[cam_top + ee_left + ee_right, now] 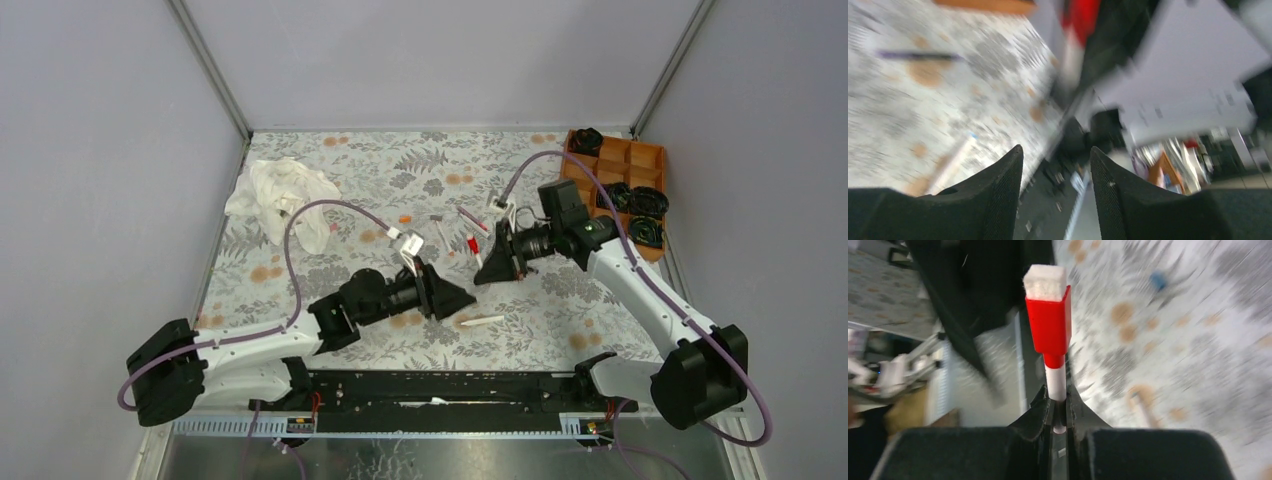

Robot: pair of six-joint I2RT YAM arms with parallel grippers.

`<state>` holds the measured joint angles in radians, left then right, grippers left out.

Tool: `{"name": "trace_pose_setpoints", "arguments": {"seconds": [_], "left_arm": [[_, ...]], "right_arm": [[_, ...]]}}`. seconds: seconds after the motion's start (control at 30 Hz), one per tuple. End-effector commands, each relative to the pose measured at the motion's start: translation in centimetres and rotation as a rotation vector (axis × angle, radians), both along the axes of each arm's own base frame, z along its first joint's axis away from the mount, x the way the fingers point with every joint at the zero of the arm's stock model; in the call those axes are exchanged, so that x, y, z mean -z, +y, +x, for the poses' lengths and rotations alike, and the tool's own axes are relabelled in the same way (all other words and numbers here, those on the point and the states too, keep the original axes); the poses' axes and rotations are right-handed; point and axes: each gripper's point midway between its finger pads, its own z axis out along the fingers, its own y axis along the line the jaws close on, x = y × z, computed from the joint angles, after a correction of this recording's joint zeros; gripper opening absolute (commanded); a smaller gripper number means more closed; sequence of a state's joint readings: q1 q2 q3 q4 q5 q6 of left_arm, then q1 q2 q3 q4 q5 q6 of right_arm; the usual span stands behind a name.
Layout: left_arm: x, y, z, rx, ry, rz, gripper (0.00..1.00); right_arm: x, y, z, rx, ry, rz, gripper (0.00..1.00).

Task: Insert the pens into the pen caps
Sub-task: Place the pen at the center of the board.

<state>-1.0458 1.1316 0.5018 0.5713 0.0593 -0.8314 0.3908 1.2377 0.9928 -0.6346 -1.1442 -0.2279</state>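
The red cap (472, 244) is already on the pen, so my right gripper will next move outward and down to the clear tabletop (522, 192) beside the orange tray and release the pen.
My right gripper (1058, 402) is shut on a white-barrelled pen (1055, 380), gripping its lower end. A red pen cap (1050, 325) with a white felt top sits on the pen's far end. From above, this gripper (486, 266) holds the red cap (472, 244) over mid-table. My left gripper (1055, 150) stands open with nothing between its fingers; from above it (468, 298) hovers just below and left of the right one. A white pen (483, 320) lies near it on the cloth. Farther back lie more pens (470, 218) and an orange cap (404, 218). A blurred blue cap (1158, 279) also shows.
A crumpled white cloth (285, 195) lies at the back left. An orange compartment tray (640, 157) with black coiled items stands at the back right. A dark purple pen (918, 55) lies on the flower-print table cover (350, 170). Both wrist views are motion-blurred.
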Motion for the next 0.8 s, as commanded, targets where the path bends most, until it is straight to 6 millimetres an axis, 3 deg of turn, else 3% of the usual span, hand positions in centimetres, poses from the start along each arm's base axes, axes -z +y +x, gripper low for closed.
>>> {"name": "trace_pose_setpoints", "arguments": {"seconds": [0.0,0.27,0.43,0.57,0.67,0.77], "left_arm": [[-0.2,0.0,-9.2,0.397,-0.003,0.003,0.6],[-2.5,2.0,-9.4,0.377,-0.184,-0.085,0.7],[-2.8,3.2,-7.4,0.245,-0.253,-0.059,0.74],[-2.9,4.0,-5.8,0.15,-0.297,-0.04,0.84],[-2.7,4.5,-4.1,0.054,-0.314,-0.011,0.94],[-2.2,5.1,-1.5,-0.053,-0.3,0.039,0.99]], "right_arm": [[-4.0,0.9,7.0,0.038,-0.464,0.147,0.0],[-4.3,0.8,4.7,-0.077,-0.489,0.214,0.0],[-4.3,0.6,3.4,-0.142,-0.517,0.241,0.0],[-4.2,0.3,2.5,-0.185,-0.539,0.256,0.0],[-3.7,0.3,3.0,-0.171,-0.541,0.233,0.0],[-2.1,0.2,5.8,-0.051,-0.515,0.114,0.03]]}}
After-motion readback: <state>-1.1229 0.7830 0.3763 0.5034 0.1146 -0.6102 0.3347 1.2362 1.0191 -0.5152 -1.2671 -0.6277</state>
